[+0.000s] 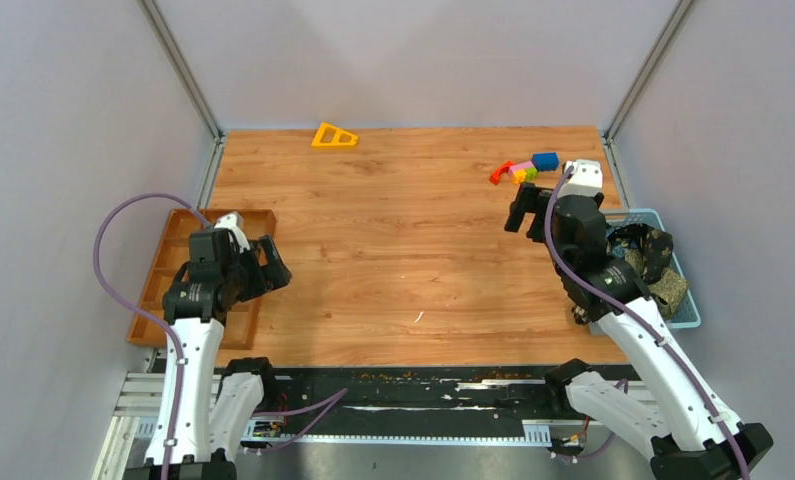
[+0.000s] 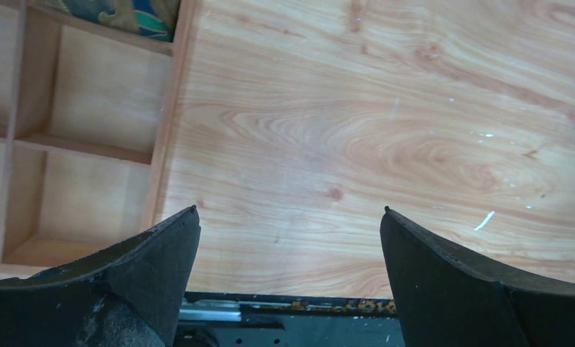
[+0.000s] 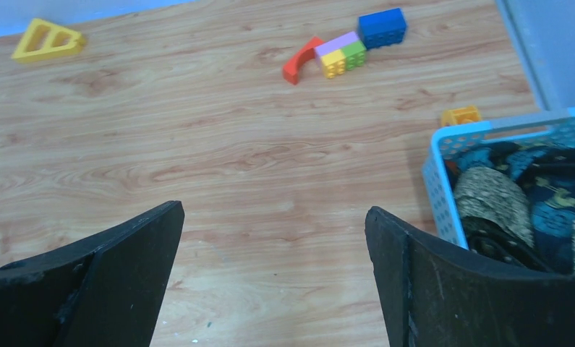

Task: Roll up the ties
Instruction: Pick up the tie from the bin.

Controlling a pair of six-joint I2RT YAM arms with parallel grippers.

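The robot's right hand will next turn and swing over the basket (image 1: 690, 312) toward the grey wall, then go down to the black tie on the heap (image 1: 661, 268).
The ties lie bunched in a light blue basket (image 1: 690, 312) at the table's right edge. An olive-tan speckled tie (image 3: 491, 202) sits beside dark patterned ones (image 3: 552, 204), and from above the heap (image 1: 661, 268) shows partly behind my right arm. My right gripper (image 3: 273, 208) is open and holds nothing, hovering over bare wood just left of the basket (image 3: 440, 177); in the top view the right gripper (image 1: 526, 215) points toward the left. My left gripper (image 1: 273, 265) is open too and holds nothing, above the wood beside a wooden tray; seen from its wrist, the left gripper (image 2: 291, 210) has its jaws wide apart.
A wooden compartment tray (image 1: 153, 290) lies at the left edge, and a bit of blue-green patterned fabric (image 2: 121, 14) shows in its far compartment. Toy blocks (image 1: 525, 168) and a yellow triangle piece (image 1: 334, 136) sit at the back. Grey walls stand on three sides.
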